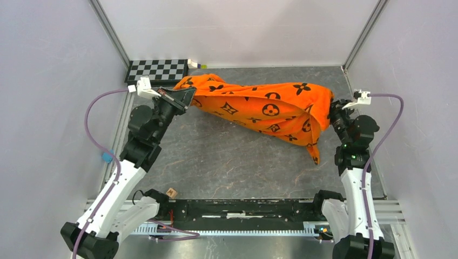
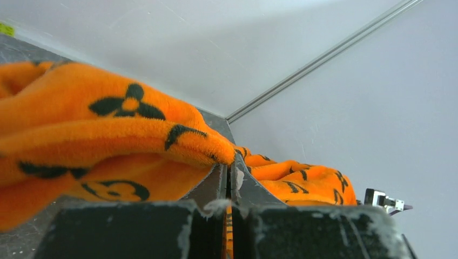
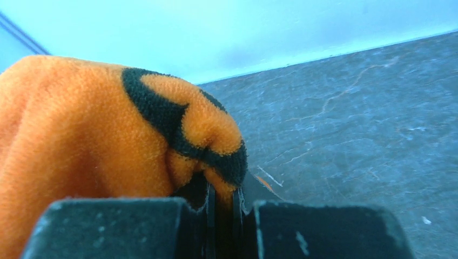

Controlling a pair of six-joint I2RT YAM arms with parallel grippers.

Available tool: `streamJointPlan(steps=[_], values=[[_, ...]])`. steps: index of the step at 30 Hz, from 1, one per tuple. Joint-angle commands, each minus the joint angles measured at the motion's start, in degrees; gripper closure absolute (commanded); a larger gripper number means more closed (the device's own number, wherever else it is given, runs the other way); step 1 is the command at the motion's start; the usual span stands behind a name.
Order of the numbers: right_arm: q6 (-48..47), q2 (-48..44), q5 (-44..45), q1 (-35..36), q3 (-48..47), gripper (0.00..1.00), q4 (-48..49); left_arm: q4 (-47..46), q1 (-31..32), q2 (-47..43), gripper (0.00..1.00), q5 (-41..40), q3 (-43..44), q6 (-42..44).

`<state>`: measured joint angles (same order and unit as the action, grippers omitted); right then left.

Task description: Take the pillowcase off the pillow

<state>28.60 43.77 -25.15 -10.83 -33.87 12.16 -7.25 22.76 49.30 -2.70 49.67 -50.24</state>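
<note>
I will next move my right gripper to the left in the top view, raise it slightly, tilt its fingers down and let go of the pillowcase (image 1: 259, 105).
The orange pillowcase (image 1: 259, 105) with black motifs hangs stretched across the back of the table, held up at both ends. My left gripper (image 1: 185, 97) is shut on its left end; in the left wrist view the fabric (image 2: 108, 135) is pinched between the closed fingers (image 2: 229, 172). My right gripper (image 1: 333, 108) is shut on the right end, a flap hanging below it (image 1: 314, 151). In the right wrist view the fabric (image 3: 108, 135) bulges out of the closed jaws (image 3: 222, 189). The cream-white pillow is hidden from every view.
A black-and-white checkerboard (image 1: 158, 70) lies at the back left, with a small white and green item (image 1: 195, 65) beside it. A small wooden cube (image 1: 172, 192) sits near the left arm's base. Grey walls enclose the dark table (image 1: 227, 162).
</note>
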Motion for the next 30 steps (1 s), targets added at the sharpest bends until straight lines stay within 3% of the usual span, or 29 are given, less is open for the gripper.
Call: streamJointPlan(steps=[1,7,10,15,18,23,27,30], values=[[-3.25,0.54,16.35,-0.72,-9.09,0.97,-7.97,5.14,-0.18,-1.45,0.98,-2.88,6.75,5.35],[-5.02,9.07,21.0,-0.77,-20.46,0.94,-18.13,10.11,-0.11,1.08,0.98,-4.08,16.48,9.79],[-5.01,11.88,18.03,-0.75,-23.49,0.96,-19.22,11.89,-0.03,2.36,0.98,-3.71,20.84,11.27],[-1.18,11.06,-2.33,-0.05,-20.87,0.96,-4.54,13.77,-0.07,1.79,0.98,-3.33,24.8,14.08],[-0.26,11.97,-9.35,5.27,-22.63,0.96,0.1,16.75,-0.01,0.9,0.98,-3.57,28.18,16.17],[-3.66,14.84,-9.22,17.19,-26.71,0.92,-1.88,21.67,-0.02,-0.58,0.98,-4.07,35.62,20.43],[0.54,13.97,-8.65,18.37,-25.59,0.92,0.39,25.96,-0.06,-0.62,0.98,-3.7,43.55,21.78],[-0.41,13.13,-3.47,18.39,-25.99,0.95,-7.21,28.3,-0.01,-0.7,0.98,-3.56,45.19,21.18]])
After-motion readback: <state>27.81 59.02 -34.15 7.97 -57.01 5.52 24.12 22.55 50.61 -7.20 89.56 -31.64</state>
